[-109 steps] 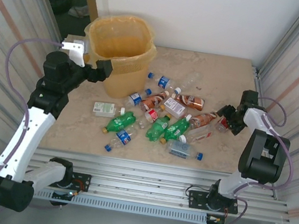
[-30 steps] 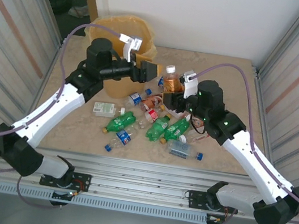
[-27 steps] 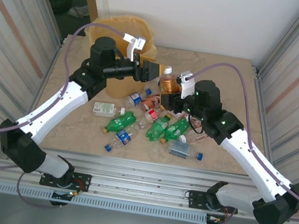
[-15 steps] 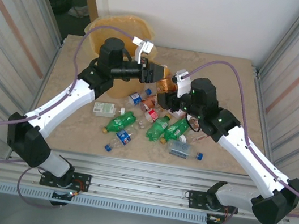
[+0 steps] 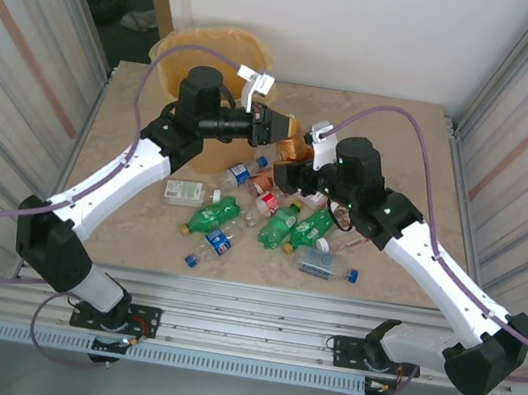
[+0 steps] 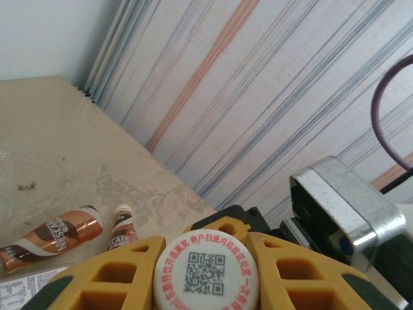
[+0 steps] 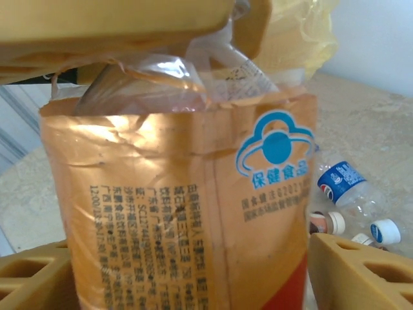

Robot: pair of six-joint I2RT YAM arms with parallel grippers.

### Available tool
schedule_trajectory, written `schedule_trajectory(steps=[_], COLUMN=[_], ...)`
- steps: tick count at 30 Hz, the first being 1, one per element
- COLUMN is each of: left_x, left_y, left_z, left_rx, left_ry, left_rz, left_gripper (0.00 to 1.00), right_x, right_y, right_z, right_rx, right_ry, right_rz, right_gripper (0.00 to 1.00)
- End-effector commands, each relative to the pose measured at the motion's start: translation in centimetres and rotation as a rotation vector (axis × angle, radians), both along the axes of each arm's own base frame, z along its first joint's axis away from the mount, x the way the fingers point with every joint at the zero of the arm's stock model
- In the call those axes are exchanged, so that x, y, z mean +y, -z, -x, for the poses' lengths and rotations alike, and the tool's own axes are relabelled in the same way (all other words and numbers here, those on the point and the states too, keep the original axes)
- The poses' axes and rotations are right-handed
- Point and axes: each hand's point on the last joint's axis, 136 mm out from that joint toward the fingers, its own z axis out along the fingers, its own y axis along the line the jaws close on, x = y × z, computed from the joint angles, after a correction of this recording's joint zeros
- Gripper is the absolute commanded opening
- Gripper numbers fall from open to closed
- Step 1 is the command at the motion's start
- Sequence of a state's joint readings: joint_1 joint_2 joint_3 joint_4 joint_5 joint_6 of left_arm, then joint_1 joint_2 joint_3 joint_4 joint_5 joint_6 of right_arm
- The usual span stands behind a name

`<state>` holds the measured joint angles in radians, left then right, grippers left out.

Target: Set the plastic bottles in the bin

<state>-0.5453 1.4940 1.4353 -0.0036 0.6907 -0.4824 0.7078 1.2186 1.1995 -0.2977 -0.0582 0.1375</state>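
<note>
The bin's opening is beside my left gripper, farther outward. Next I will swing the bottle clear of the open right gripper, lower it into the bin and release it.
An orange-labelled bottle [image 5: 295,148] hangs upright above the table, just right of the bin [image 5: 212,52]. My left gripper [image 5: 277,131] is shut on its neck; in the left wrist view the white cap [image 6: 206,274] sits clamped between the yellow fingers [image 6: 110,281]. My right gripper [image 5: 289,169] stands open around the bottle's body [image 7: 193,213], with a thin gap at the right finger [image 7: 361,271]. Several plastic bottles lie below: green ones [image 5: 212,215] [image 5: 278,225], a clear blue-labelled one [image 5: 219,243] and a red-white one [image 5: 265,201].
A clear bottle with a white label [image 5: 184,191] lies left of the pile. Two brown coffee bottles [image 6: 51,236] lie on the table toward the right. Both forearms cross over the bottle pile. Striped side walls close in the table left and right.
The left gripper swung right from the bin to the raised orange bottle and closed on its cap. The right gripper, which had lifted the bottle, widened its jaws.
</note>
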Motion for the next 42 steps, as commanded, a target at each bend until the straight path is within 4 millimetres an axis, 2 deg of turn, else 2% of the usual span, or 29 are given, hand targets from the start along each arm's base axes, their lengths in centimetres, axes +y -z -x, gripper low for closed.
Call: schedule_trajectory(steps=[1, 3, 15, 18, 25, 28, 33, 38, 42], left_x=[1.2, 2.3, 11.7, 13.8, 18.1, 19.3, 20.4, 20.1, 19.6], left_y=[-3.0, -3.8, -10.3, -10.9, -10.6, -9.8, -7.2, -3.9, -0.4], left_z=[-0.2, -0.8, -6.2, -7.8, -12.2, -14.1, -17.4, -20.2, -22.4], left_rx=[-0.106, -0.130, -0.324, -0.357, -0.410, -0.416, -0.378, -0.330, -0.279], left_ry=[-0.048, -0.089, -0.422, -0.517, -0.714, -0.765, -0.798, -0.767, -0.735], left_rz=[-0.001, 0.001, -0.011, -0.046, -0.187, -0.252, -0.361, -0.428, -0.478], left_gripper=[0.03, 0.02, 0.00, 0.00, 0.00, 0.00, 0.00, 0.00, 0.00], right_x=[-0.6, -1.1, -4.9, -5.6, -7.7, -8.9, -9.6, -10.3, -10.4], right_y=[-1.9, -1.8, -1.3, -1.0, 0.3, 1.3, 3.6, 6.3, 8.6], right_z=[0.1, 0.4, 1.4, 1.5, 1.1, 1.0, 1.6, 2.6, 3.8], right_rx=[-0.057, -0.059, -0.073, -0.060, 0.003, 0.047, 0.117, 0.210, 0.288], right_ry=[0.024, 0.038, 0.167, 0.199, 0.334, 0.415, 0.453, 0.476, 0.452], right_rz=[-0.016, -0.015, -0.006, 0.000, 0.006, 0.007, 0.005, 0.048, 0.100], right_gripper=[0.89, 0.96, 1.00, 1.00, 1.00, 1.00, 1.00, 1.00, 1.00])
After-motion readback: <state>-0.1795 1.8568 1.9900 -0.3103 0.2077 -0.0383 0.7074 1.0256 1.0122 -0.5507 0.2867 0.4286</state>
